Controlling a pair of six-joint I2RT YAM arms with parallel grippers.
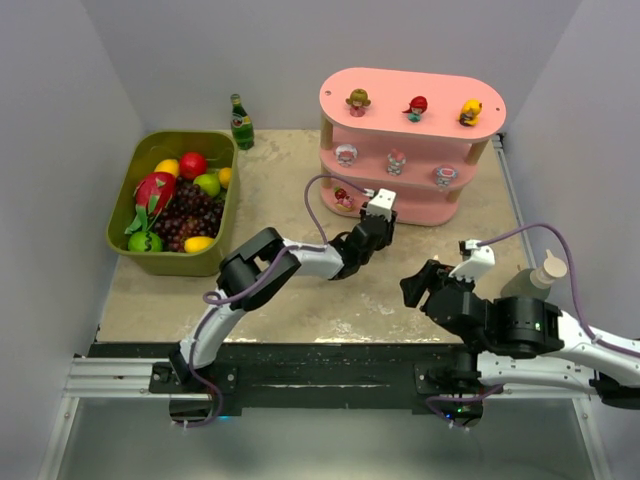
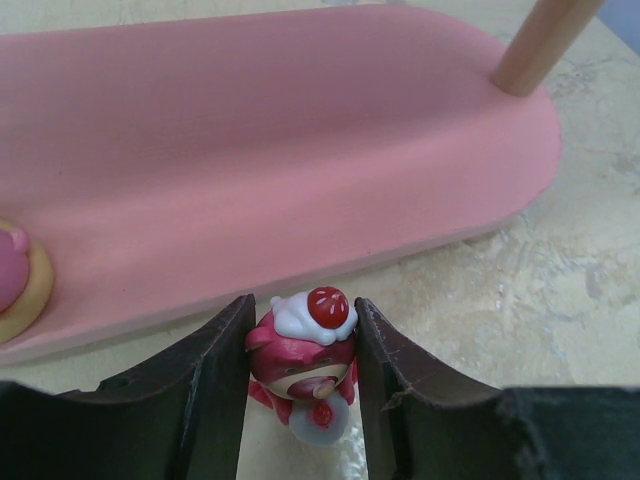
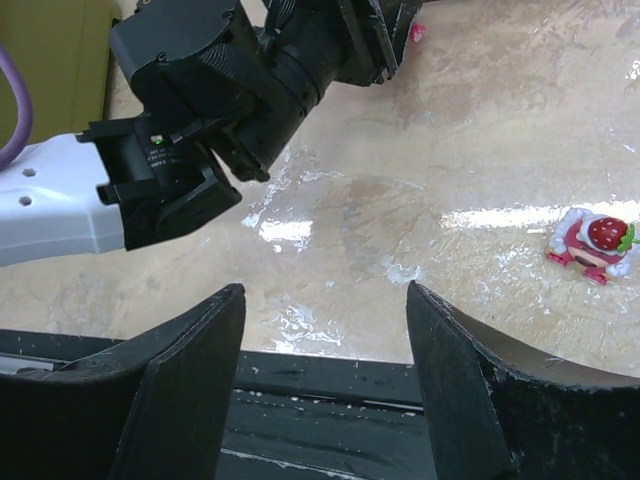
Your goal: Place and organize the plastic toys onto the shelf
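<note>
The lowest board's bare front part [image 2: 295,250] is just outward of my left gripper. My left gripper needs to carry the pink bear outward over that part next and let go of the bear there.
A pink bear toy [image 2: 303,360] with white cream and a strawberry on its head is clamped between my left gripper's [image 2: 303,308] dark fingers. It hangs just in front of the pink shelf's [image 2: 280,150] lowest board, above the table. From above, the left gripper [image 1: 378,228] is at the shelf's [image 1: 410,88] front. Three toys stand on the top board [image 1: 417,107], three on the middle board [image 1: 396,161], and one on the bottom board [image 1: 344,197]. Another pink toy [image 3: 592,243] lies on the table [image 1: 467,245]. My right gripper [image 3: 325,330] is open and holds nothing.
An olive bin [image 1: 130,190] of toy fruits sits at the left, with a green bottle [image 1: 241,122] behind it. A beige bottle [image 1: 548,270] stands by the right arm. A wooden shelf post [image 2: 540,45] rises at the board's right end. The left arm [image 3: 220,100] stays to the left of the right gripper.
</note>
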